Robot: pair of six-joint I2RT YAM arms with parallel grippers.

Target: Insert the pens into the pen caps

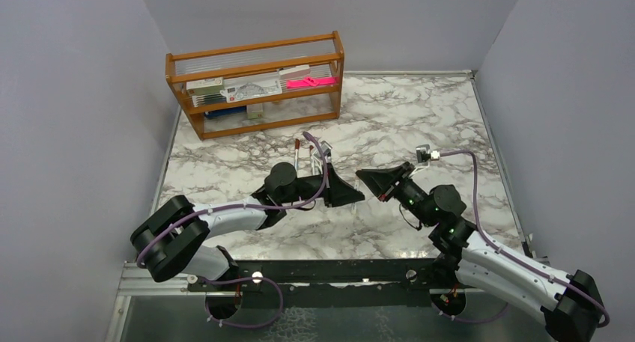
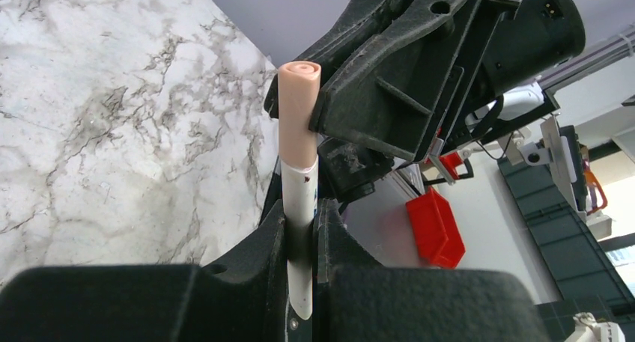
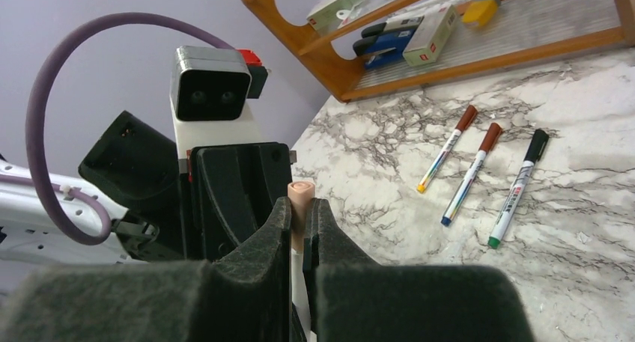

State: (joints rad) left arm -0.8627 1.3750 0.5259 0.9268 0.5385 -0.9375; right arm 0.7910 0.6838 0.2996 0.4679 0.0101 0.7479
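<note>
The left gripper should next move outward, turn downward and lower the pen among the capped pens to release it, because they lie outward and below the gripper.
In the left wrist view my left gripper point(image 2: 301, 216) is shut on a white pen barrel point(image 2: 300, 196) that stands upright between the fingers. A pale peach pen cap point(image 2: 297, 114) sits on the pen's top end. In the right wrist view my right gripper point(image 3: 301, 207) is shut on that peach cap point(image 3: 300, 194), with the white barrel showing below it. In the top view the left gripper point(image 1: 356, 194) and the right gripper point(image 1: 368, 178) meet tip to tip above the middle of the table, and the pen is hidden between them.
Three capped pens lie side by side on the marble: two with dark red caps point(image 3: 448, 148) point(image 3: 471, 173) and one with a black cap point(image 3: 516, 188); they also show behind the left arm point(image 1: 312, 155). A wooden rack point(image 1: 254, 57) with boxed sets and a pink item point(image 1: 311, 81) stands at the back left.
</note>
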